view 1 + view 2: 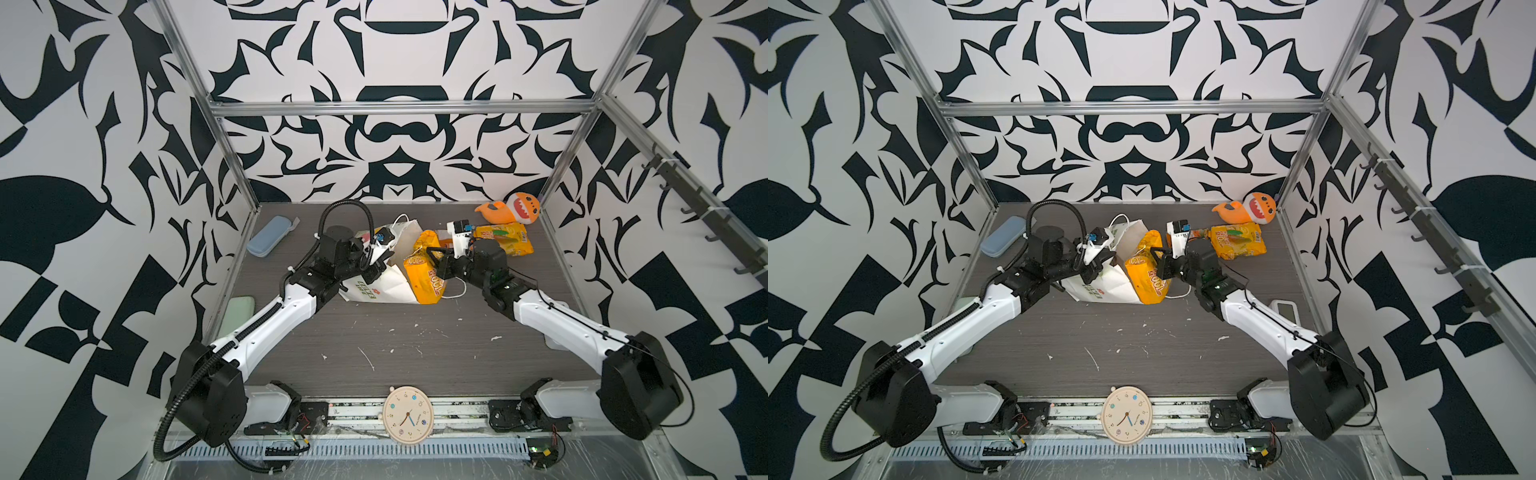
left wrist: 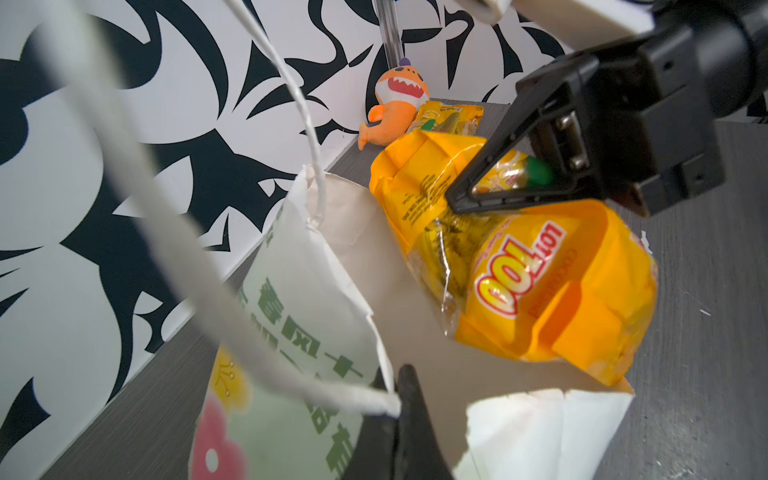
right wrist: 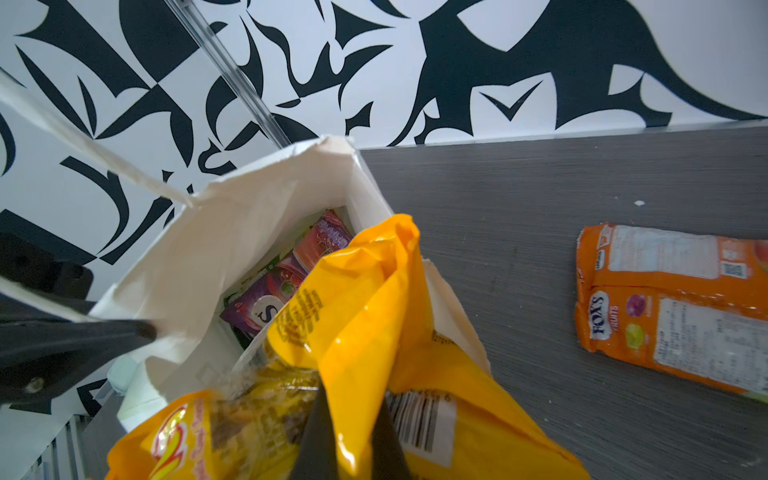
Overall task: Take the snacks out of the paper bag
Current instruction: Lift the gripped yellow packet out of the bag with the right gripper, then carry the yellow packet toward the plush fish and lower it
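I should next swing my right gripper away and down to release the fold, because bare tabletop (image 1: 1251,276) beside the other yellow packet is below, farther from the bag (image 1: 1100,289).
The white paper bag (image 1: 374,291) (image 1: 1100,289) lies on its side mid-table, mouth open. My left gripper (image 2: 401,374) (image 1: 379,266) is shut on its rim, where a cord handle (image 2: 316,386) joins. A yellow packet (image 1: 422,272) (image 1: 1144,274) (image 2: 540,282) hangs just outside the bag's mouth, and my right gripper (image 3: 353,415) (image 1: 432,254) is shut on a fold of it. Deep inside the bag (image 3: 208,257) lie a purple packet (image 3: 266,301) and a pink-red one (image 3: 324,239). Outside, another yellow packet (image 1: 505,240) and an orange FOX'S packet (image 3: 665,311) lie on the table.
An orange plush shark (image 1: 515,212) sits in the far right corner. A light-blue case (image 1: 266,235) lies at the far left, a pale green pad (image 1: 239,311) by the left wall, a white device (image 1: 1285,309) by the right wall. A clock (image 1: 408,413) lies at the front edge.
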